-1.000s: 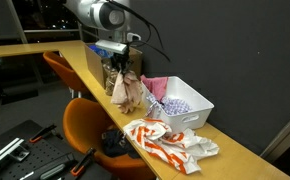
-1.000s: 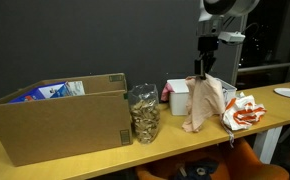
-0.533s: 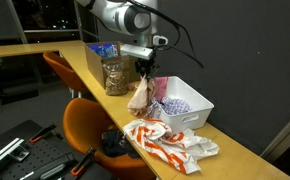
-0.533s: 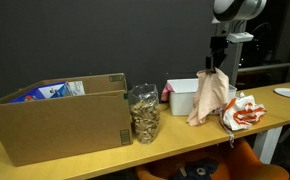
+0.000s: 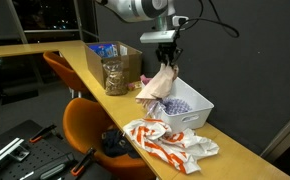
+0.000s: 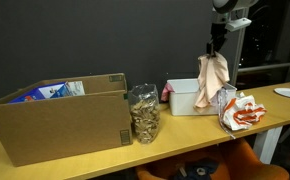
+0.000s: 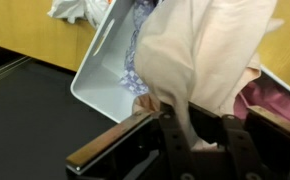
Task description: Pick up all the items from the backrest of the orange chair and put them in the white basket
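Observation:
I need to move the beige cloth in my gripper farther over the opening of the white basket first. Then I need to lower my gripper and open it to get the cloth into the basket.
My gripper is shut on a beige cloth and holds it hanging over the white basket. In an exterior view the cloth dangles above the basket. In the wrist view the cloth fills the upper right, pinched between my fingers, with the basket below holding a purple patterned item and a pink item. An orange chair stands beside the table; its backrest shows nothing on it.
An orange-and-white plastic bag lies on the wooden table beside the basket. A clear bag of brown pieces and a cardboard box stand further along. A second orange chair is behind. Tools lie on a black worktop.
My gripper has carried the beige cloth from beside the clear bag along the table and upward, to above the white basket.

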Robot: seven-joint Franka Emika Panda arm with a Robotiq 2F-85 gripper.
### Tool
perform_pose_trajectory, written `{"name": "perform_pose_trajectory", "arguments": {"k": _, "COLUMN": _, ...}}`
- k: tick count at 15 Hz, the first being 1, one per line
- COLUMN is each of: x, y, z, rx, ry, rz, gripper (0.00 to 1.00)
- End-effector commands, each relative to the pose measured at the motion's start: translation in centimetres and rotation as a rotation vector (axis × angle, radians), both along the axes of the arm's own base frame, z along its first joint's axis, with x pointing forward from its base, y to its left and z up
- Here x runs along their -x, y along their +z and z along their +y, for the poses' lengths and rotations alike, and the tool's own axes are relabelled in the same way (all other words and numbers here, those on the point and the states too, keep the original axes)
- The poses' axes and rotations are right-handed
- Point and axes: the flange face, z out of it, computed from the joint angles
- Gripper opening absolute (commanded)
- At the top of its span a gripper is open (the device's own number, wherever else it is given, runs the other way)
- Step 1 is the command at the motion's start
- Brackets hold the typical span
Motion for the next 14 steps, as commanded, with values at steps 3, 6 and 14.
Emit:
{"name": "perform_pose_trajectory", "arguments": {"k": 3, "x": -3.5, "y": 3.6, "z": -2.2, "rx": 0.16, "ry": -0.027, "rz": -0.054, "gripper": 0.04}}
{"name": "perform_pose_trajectory", "arguments": {"k": 6, "x": -4.7, "y": 4.8, "z": -2.2, "rx": 0.211, "ry": -0.029, "rz": -0.081, "gripper": 0.04}}
{"name": "perform_pose_trajectory", "arguments": {"k": 14, "x": -6.6, "y": -8.6, "z": -0.8, "rx": 0.11, "ry": 0.044, "rz": 0.023, "gripper": 0.25}}
